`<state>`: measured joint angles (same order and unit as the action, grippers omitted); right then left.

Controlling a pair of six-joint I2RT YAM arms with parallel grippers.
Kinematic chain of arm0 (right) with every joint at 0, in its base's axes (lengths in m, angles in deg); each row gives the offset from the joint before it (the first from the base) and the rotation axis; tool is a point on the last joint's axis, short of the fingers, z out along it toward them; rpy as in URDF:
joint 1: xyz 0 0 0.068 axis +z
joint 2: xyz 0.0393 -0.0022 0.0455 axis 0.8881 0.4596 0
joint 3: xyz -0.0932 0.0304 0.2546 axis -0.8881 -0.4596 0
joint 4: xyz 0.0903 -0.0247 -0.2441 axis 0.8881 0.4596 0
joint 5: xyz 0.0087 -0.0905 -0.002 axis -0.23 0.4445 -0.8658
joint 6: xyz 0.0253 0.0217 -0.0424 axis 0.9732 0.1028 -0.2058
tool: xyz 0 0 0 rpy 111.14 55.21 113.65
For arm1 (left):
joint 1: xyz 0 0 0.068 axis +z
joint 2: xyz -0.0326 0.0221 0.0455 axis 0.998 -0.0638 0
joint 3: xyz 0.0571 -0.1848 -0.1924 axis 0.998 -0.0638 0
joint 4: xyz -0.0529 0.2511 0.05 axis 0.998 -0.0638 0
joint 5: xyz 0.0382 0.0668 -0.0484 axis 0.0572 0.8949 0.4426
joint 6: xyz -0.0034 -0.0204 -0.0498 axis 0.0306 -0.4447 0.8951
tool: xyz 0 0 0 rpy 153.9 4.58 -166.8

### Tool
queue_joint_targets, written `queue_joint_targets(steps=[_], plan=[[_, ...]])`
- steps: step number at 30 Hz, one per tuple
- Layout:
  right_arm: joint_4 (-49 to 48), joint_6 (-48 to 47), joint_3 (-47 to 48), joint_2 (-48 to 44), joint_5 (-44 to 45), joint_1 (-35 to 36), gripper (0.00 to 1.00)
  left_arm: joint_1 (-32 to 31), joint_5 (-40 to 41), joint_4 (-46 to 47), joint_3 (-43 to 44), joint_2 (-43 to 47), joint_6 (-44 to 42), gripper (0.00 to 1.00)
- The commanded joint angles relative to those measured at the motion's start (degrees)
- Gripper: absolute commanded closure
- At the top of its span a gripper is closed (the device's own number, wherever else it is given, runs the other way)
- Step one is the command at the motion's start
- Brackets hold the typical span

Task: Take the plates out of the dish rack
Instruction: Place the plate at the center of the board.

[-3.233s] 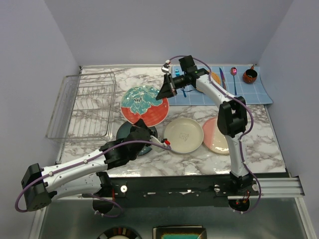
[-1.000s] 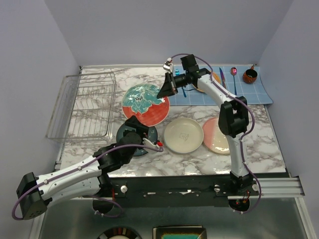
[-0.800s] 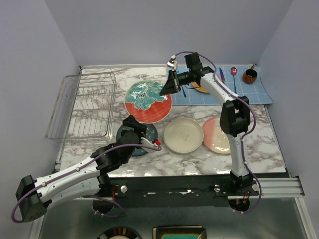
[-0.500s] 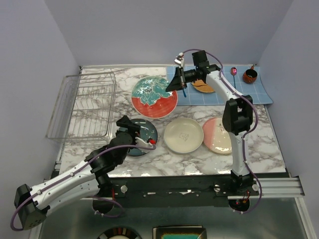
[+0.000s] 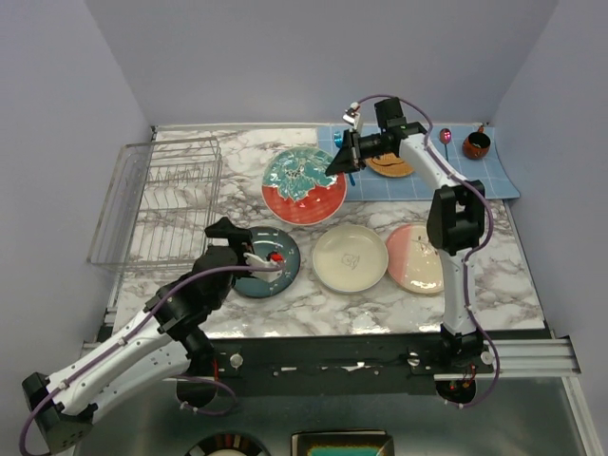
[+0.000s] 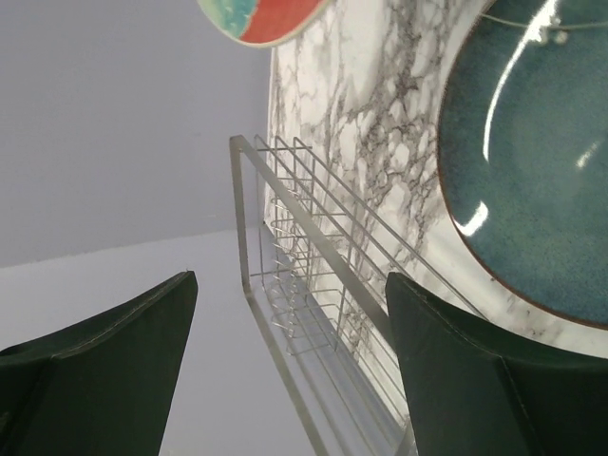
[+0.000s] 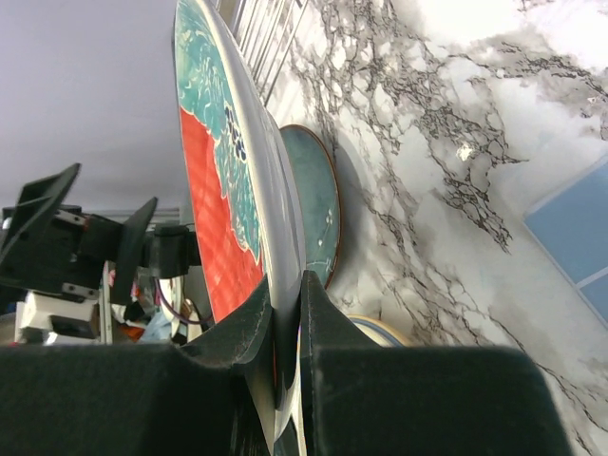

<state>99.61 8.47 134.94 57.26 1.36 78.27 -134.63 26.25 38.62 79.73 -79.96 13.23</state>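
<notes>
The robot's right gripper will next move back, go down over the dark teal plate (image 7: 315,201) and release the floral plate there, because the dark teal plate lies flat and bare.
The silver wire dish rack (image 5: 157,199) stands at the left with no plates in its slots; the left wrist view shows it (image 6: 304,313) between the fingers. My right gripper (image 5: 340,161) is shut on the rim of the teal floral plate with a red rim (image 5: 304,185), held tilted above the marble; its jaws (image 7: 288,323) pinch the plate's edge (image 7: 223,190). On the table lie a dark teal plate (image 5: 271,264), a cream plate (image 5: 350,256) and a pink-and-cream plate (image 5: 415,258). My left gripper (image 5: 223,231) is open and holds nothing, between the rack and the dark teal plate (image 6: 541,180).
A blue grid mat (image 5: 475,180) lies at the back right with an orange woven disc (image 5: 391,166), a spoon (image 5: 445,142) and a brown cup (image 5: 476,144) on it. Walls close in the table at the back and sides.
My right gripper has carried the teal floral plate to the right, toward the blue mat. The left arm has swung left and back off the dark teal plate, and its gripper has opened.
</notes>
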Motion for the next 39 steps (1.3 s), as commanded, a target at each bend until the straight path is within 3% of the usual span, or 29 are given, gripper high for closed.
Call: queue_joint_targets(steps=[1,13,23,39], plan=[[0.4,0.3,-0.4,-1.0,-5.3,0.1,0.99,2.5,-2.1,0.0,7.7,-2.0,5.2,0.11],[-0.6,-1.0,-5.5,0.3,-4.6,4.0,0.99,10.6,-6.6,2.0,31.5,-17.7,12.4,0.12],[-1.0,-1.0,-3.2,4.2,-3.5,10.3,0.99,11.3,-7.0,4.9,36.0,-22.7,12.2,0.12],[2.0,-4.9,-2.1,6.5,-2.1,15.5,0.99,18.1,-9.1,-0.9,48.0,-31.8,24.8,0.13]])
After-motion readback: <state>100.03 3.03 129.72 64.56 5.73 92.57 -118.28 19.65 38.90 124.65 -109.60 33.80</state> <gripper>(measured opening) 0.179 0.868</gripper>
